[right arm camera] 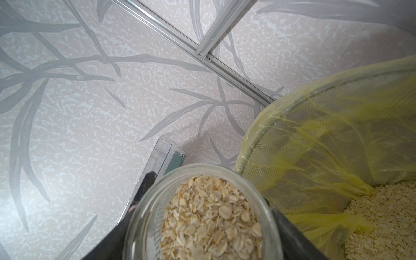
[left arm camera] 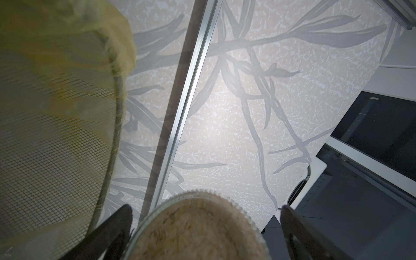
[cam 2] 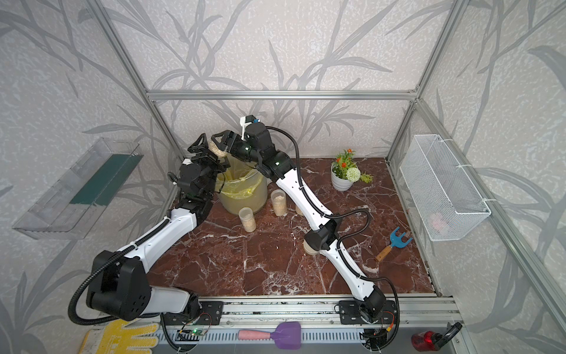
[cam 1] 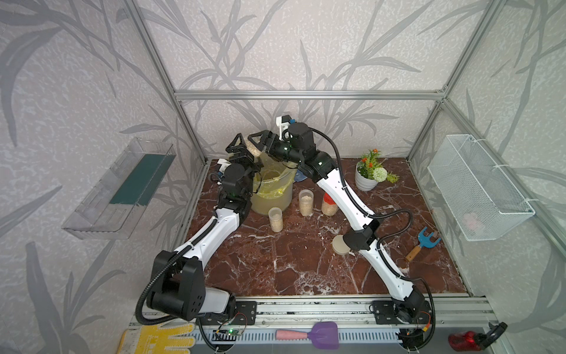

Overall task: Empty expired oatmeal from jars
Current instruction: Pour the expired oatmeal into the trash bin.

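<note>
I will next nudge my left gripper toward the right gripper and close its fingers around the jar's base (cam 1: 252,149) (left arm camera: 198,229), because there is still a gap at one finger.
A squat clear jar (cam 1: 253,149) of oatmeal (right arm camera: 209,220) hangs tilted over the bucket (cam 1: 272,196) with the yellow liner. My right gripper (cam 1: 259,137) is shut on its sides, and the jar's mouth (right arm camera: 202,213) has no lid on it. My left gripper (cam 1: 240,147) stands open around the jar's base (left arm camera: 198,229), with a gap at one finger (left arm camera: 292,227). Oatmeal (right arm camera: 382,216) lies in the bucket. Two slim jars (cam 1: 275,218) (cam 1: 305,202) and a red-capped jar (cam 1: 329,203) stand beside the bucket. A beige lid (cam 1: 340,245) lies under my right arm.
A white flower pot (cam 1: 366,179) stands at the back right. A blue hand rake (cam 1: 424,242) lies near the right wall under a wire basket (cam 1: 477,190). A clear shelf (cam 1: 122,187) hangs on the left wall. A purple scoop (cam 1: 321,335) lies on the front rail.
</note>
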Motion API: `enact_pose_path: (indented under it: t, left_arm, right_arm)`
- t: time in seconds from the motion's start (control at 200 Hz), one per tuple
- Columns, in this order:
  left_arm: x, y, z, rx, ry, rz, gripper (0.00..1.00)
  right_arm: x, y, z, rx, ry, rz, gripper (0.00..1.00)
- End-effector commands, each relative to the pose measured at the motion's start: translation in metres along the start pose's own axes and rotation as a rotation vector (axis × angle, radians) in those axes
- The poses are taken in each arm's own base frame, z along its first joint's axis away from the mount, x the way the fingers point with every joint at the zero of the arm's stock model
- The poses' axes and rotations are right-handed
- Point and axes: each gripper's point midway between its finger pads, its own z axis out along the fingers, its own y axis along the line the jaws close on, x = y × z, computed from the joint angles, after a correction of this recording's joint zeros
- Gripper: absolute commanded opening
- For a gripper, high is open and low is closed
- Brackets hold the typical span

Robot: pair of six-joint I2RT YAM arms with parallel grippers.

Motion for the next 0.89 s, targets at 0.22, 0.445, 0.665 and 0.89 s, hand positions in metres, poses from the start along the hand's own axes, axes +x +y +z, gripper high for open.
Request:
enact_pose_path:
  t: [0.22, 0.445, 0.665, 0.89]
  left_arm:
    - [0.012, -0.033, 0.006, 0.113, 0.042, -0.038, 0.99]
    - [0.002, -0.035, 0.001, 0.128, -0.001, -0.04, 0.99]
    - [-0.005, -0.035, -0.005, 0.137, -0.031, -0.051, 0.99]
    - [-0.009, -0.028, -0.004, 0.133, -0.044, -0.079, 0.99]
  right_arm:
    - [-0.013, 0.056, -0.018, -0.159, -0.048, -0.041, 0.0]
    - [-0.013, 0.058, -0.019, -0.163, -0.048, -0.043, 0.0]
    - [-0.014, 0.059, -0.019, -0.168, -0.052, -0.043, 0.0]
    - [-0.013, 0.059, -0.019, -0.169, -0.044, -0.041, 0.0]
